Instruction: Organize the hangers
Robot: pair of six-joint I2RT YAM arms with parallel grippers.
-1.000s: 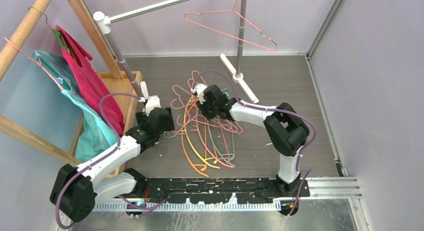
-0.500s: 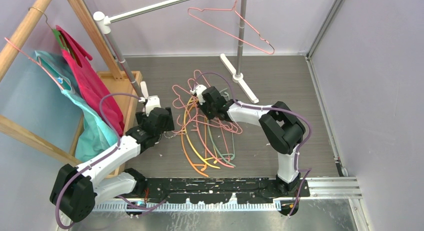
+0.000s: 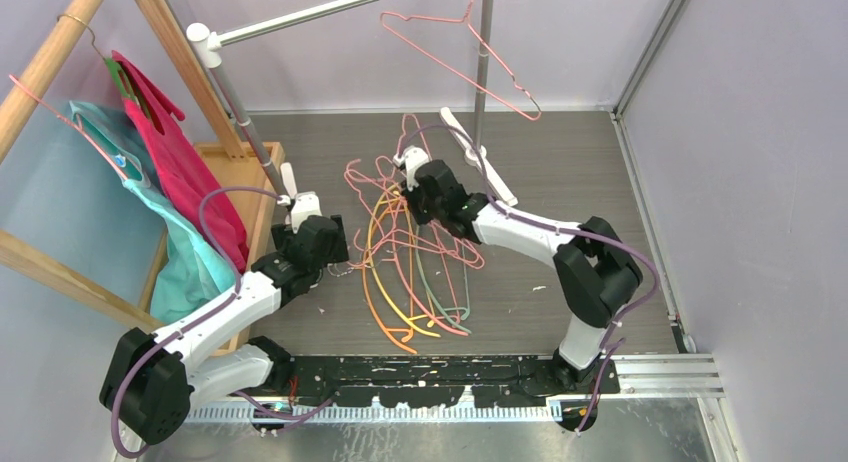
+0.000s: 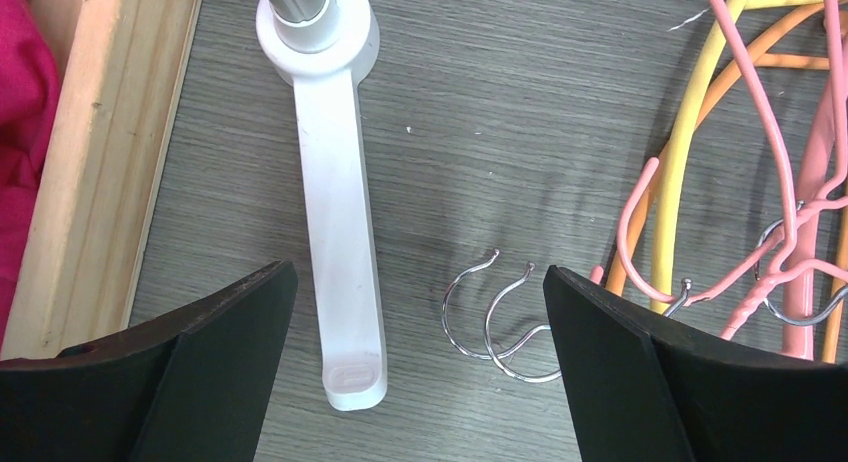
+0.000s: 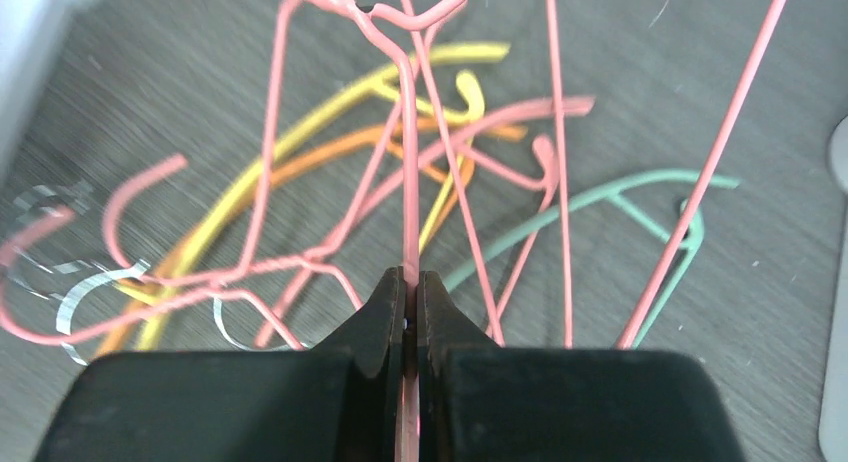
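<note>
The right gripper rises outward next, hooks its hanger over the silver bar and lets go. One pink hanger already hangs from that bar [image 3: 300, 17].
A tangle of pink, orange, yellow and pale green hangers [image 3: 400, 252] lies on the grey floor between my arms. One pink wire hanger [image 3: 455, 72] hangs from the silver rail [image 3: 300, 17]. My right gripper [image 3: 410, 165] is shut on a pink wire hanger [image 5: 408, 182] and holds it raised over the pile; in the right wrist view [image 5: 411, 282] the wire runs straight up between the jaws. My left gripper [image 3: 297, 202] is open and empty at the pile's left edge. In the left wrist view [image 4: 420, 312] two metal hooks [image 4: 495, 317] lie between its jaws.
The rail's white foot [image 4: 335, 212] lies under my left gripper. The other foot [image 3: 478, 154] and pole [image 3: 483, 72] stand just behind my right gripper. A wooden rack [image 3: 60, 42] with magenta [image 3: 175, 152] and teal [image 3: 175, 252] garments stands at the left.
My right gripper has moved up, lifting its pink wire hanger off the pile. The hanger on the rail has swung a little. The left arm has not moved.
</note>
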